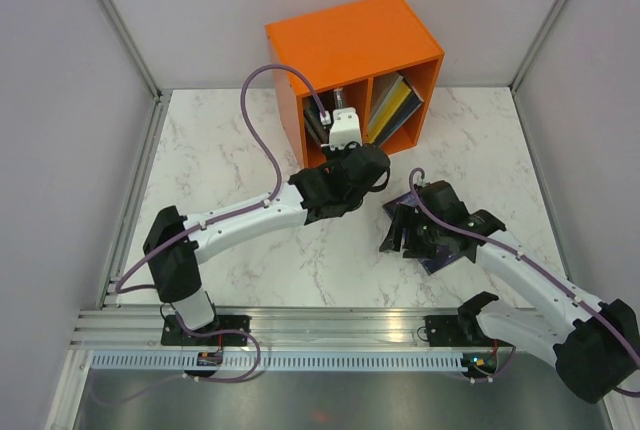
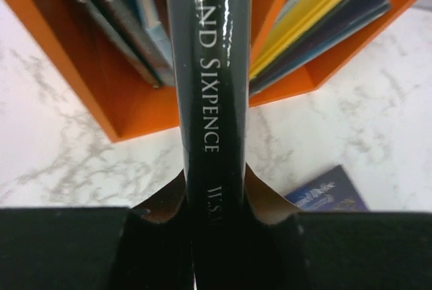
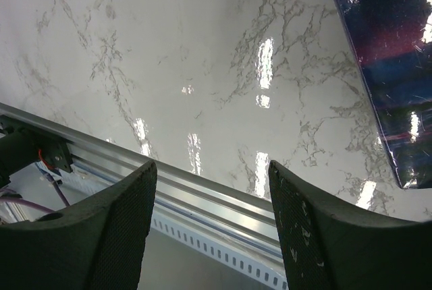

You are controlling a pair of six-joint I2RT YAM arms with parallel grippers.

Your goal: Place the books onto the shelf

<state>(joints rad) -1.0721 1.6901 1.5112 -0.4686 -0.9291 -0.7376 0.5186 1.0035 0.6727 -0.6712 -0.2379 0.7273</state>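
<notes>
I should lower my left gripper next and slide the green book into the gap (image 1: 356, 102) between the leaning books and divider, as it lies outward and below, then release its spine.
The orange shelf (image 1: 350, 45) stands at the back of the table with two compartments. Several books (image 2: 128, 27) lean in its left one, and yellow and dark blue books (image 2: 317, 13) lean in the right one. My left gripper (image 2: 214, 182) is shut on a dark green book (image 2: 212, 101), held spine up, its far end at the mouth of the shelf near the divider. A purple-galaxy book (image 3: 391, 67) lies flat on the table. My right gripper (image 3: 212, 175) hovers open beside it with nothing between its fingers.
The marble table (image 1: 230, 150) is bounded by grey walls on the left, right and back. A metal rail (image 3: 223, 202) runs along its near edge, just below my right gripper. The galaxy book (image 1: 443, 261) lies partly under the right arm.
</notes>
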